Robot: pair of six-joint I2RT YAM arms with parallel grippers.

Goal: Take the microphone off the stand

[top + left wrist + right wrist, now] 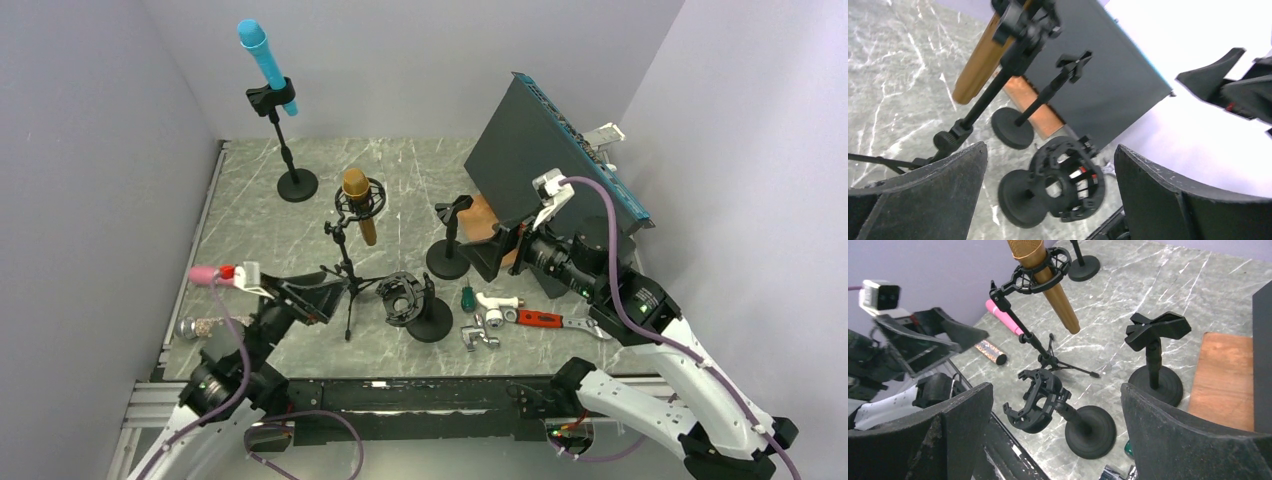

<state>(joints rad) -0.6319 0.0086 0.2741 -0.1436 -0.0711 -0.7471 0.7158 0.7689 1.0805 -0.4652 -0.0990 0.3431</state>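
I should next raise my left gripper outward and tip its fingertips down around the gold microphone's head (355,182), which is farther outward and higher, free of the shock mount.
A gold microphone (358,205) hangs tilted in a black shock mount on a tripod stand (346,275) at the table's middle. It also shows in the left wrist view (979,64) and the right wrist view (1049,282). A blue microphone (264,58) sits in a clip on a round-base stand (297,185) at the back left. My left gripper (316,299) is open and empty, near the tripod's legs on their left. My right gripper (502,250) is open and empty, to the right of the gold microphone, apart from it.
An empty shock mount on a round base (415,305) and an empty clip stand (450,238) stand nearby. A pink microphone (205,273) and a glittery one (200,326) lie at the left. Hand tools (520,318) lie at the front; a dark panel (545,150) leans at the right.
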